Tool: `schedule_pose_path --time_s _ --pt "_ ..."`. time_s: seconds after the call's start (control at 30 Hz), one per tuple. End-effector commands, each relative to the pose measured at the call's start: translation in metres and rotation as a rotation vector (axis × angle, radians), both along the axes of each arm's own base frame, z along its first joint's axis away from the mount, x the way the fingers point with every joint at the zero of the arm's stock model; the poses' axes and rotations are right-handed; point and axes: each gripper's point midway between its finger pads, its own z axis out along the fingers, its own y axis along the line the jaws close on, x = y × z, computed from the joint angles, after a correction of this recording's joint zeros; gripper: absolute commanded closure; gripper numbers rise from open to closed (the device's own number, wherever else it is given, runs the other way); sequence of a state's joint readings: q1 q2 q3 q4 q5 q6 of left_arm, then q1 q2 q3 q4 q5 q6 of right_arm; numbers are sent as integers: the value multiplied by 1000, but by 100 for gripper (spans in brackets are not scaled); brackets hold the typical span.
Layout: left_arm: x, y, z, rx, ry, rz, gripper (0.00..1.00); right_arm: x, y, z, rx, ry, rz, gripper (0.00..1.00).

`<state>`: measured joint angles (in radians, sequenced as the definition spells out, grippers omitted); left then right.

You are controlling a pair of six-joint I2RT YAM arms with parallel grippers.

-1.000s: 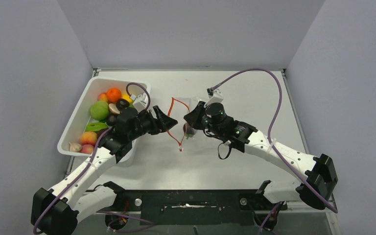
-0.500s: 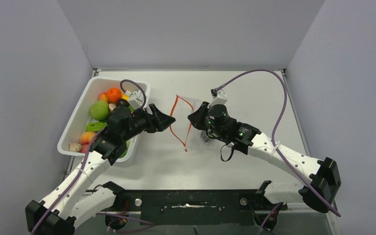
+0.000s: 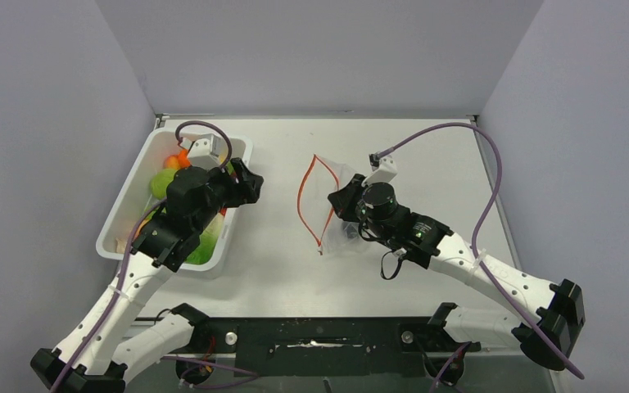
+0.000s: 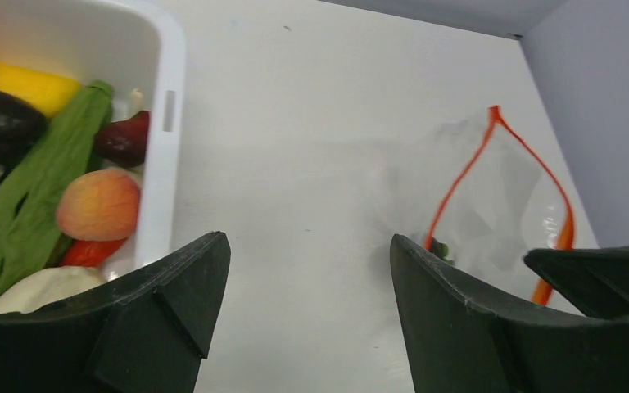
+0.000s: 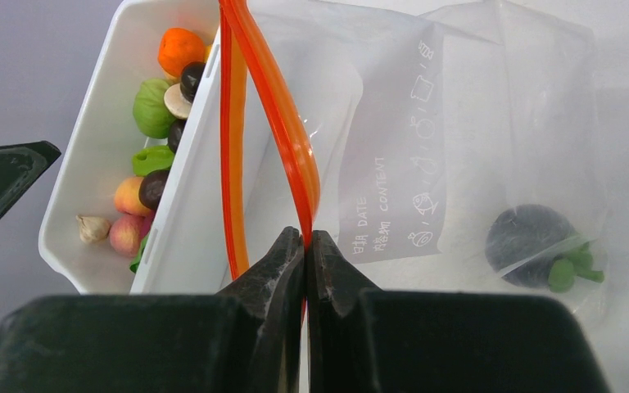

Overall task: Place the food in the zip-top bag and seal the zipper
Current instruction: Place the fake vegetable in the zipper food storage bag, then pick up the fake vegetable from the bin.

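My left gripper goes left in the top view next, then down into the white bin (image 3: 123,209) onto the pale mushroom, since its fingers frame only table.
The clear zip-top bag (image 3: 337,214) lies mid-table with its mouth open. Its red-orange zipper (image 3: 307,195) forms a loop facing left. My right gripper (image 5: 305,239) is shut on the right strip of the zipper (image 5: 291,139) and holds the mouth up. A dark eggplant with a green stem (image 5: 532,239) lies inside the bag. The rest of the food (image 3: 162,183) is in the white bin (image 3: 123,209): an orange (image 5: 180,47), green pieces, peaches (image 4: 98,205) and dark plums. My left gripper (image 3: 248,177) is open and empty at the bin's right rim; in its wrist view (image 4: 309,242) it frames bare table between the bin and the bag.
The white bin (image 4: 168,123) stands at the left, partly under my left arm. Grey walls enclose the table on three sides. Purple cables arc over both arms.
My left gripper has drawn back from the bag's mouth to the bin's right rim. My right gripper has shifted right and slightly nearer, carrying the bag's zipper along.
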<state>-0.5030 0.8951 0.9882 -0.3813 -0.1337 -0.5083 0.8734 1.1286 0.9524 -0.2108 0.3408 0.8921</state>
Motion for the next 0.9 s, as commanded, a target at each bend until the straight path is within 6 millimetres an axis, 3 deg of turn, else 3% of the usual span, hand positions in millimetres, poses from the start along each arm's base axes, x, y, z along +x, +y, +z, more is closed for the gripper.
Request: schedule_pose_path --time_s 0.0,0.17,0.5,0.73,0.87 --pt "14 47 7 142 -25 204 27 0 -8 16 20 -56 -33 100" --pt "32 90 -8 189 35 337 29 -1 -14 18 20 -66 -41 100" --pt "75 166 -54 106 165 491 39 -6 -18 24 44 -78 -40 100" --pt "103 197 -108 96 243 524 39 -10 -22 25 45 -81 -45 100" --pt "127 208 -114 -21 226 496 49 -11 -25 23 41 -83 -48 100"
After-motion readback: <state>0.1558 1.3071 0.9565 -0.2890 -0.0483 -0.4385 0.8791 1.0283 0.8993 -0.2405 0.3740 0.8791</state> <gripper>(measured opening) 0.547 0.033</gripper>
